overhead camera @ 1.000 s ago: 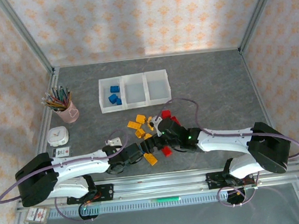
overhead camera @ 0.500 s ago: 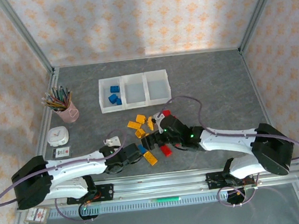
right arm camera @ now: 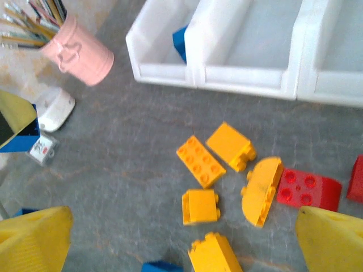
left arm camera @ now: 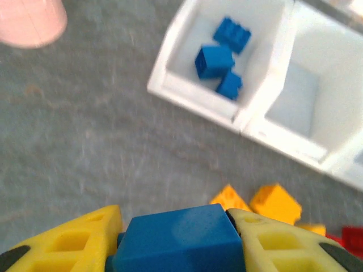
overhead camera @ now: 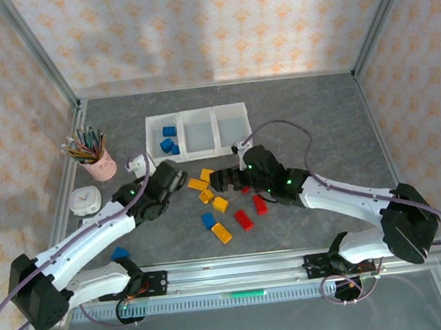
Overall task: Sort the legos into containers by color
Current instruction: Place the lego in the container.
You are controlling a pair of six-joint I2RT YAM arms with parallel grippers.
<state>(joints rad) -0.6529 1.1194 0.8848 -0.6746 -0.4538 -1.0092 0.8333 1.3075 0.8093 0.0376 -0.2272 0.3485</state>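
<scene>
The bin outward of my left gripper already holds blue legos, so I will carry the blue lego outward over it, lower it in and let go.
My left gripper (overhead camera: 174,176) is shut on a blue lego (left arm camera: 178,238), held between its yellow fingers (left arm camera: 283,241) above the table, just in front of the containers (overhead camera: 197,145). The left bin (left arm camera: 170,85) holds three blue legos (left arm camera: 218,59); the other two bins look empty. My right gripper (overhead camera: 221,182) hangs open over the loose pile, with nothing between its fingers (right arm camera: 334,241). Below it lie several yellow legos (right arm camera: 201,160), a red lego (right arm camera: 309,187) and a blue one (right arm camera: 161,266).
A pink cup of pencils (overhead camera: 98,160) stands left of the bins, with a small white clock (overhead camera: 86,199) in front of it. More yellow, red and blue bricks (overhead camera: 222,232) lie nearer the front rail. Metal frame rails border the table.
My left arm has lifted the blue lego from the front of the pile and swung back-left toward the bins. My right gripper has moved back over the yellow legos, still open.
</scene>
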